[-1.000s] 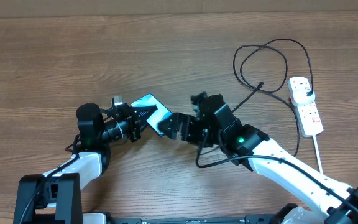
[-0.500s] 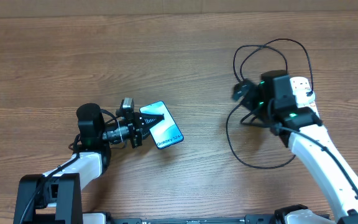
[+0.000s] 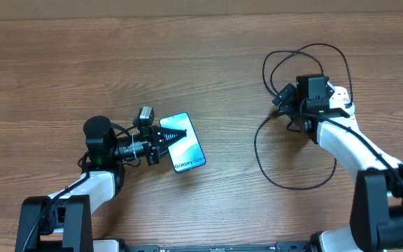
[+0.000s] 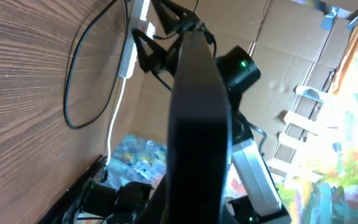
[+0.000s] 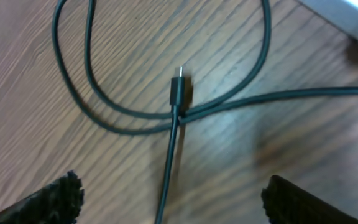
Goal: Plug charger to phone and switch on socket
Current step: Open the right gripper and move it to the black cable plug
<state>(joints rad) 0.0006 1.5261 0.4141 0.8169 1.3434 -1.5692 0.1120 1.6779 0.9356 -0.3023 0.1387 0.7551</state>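
Note:
The charger cable is next, and my right gripper will lower to it behind the cable's crossing parts, then close.
The phone [image 3: 187,150], its light blue screen up, is held in the air at centre-left with my left gripper [image 3: 168,136] shut on its left end. In the left wrist view the phone [image 4: 197,112] is a dark edge-on bar that hides the jaws. The charger [image 3: 257,150], a thin black cable, loops on the table at the right. Its small plug tip [image 5: 178,87] lies across another strand of the cable. My right gripper [image 3: 287,98] hovers over it, and its open, empty fingers [image 5: 173,202] straddle the cable. The socket [image 3: 339,93] is mostly hidden under my right arm.
The white power strip also shows far off in the left wrist view [image 4: 131,46], with its white lead running toward the table's near edge. A corner of it shows in the right wrist view [image 5: 347,9]. Cardboard walls stand behind the table.
My right arm has swung from beside the phone across to the cable loops by the socket. My left gripper has turned the phone slightly clockwise.

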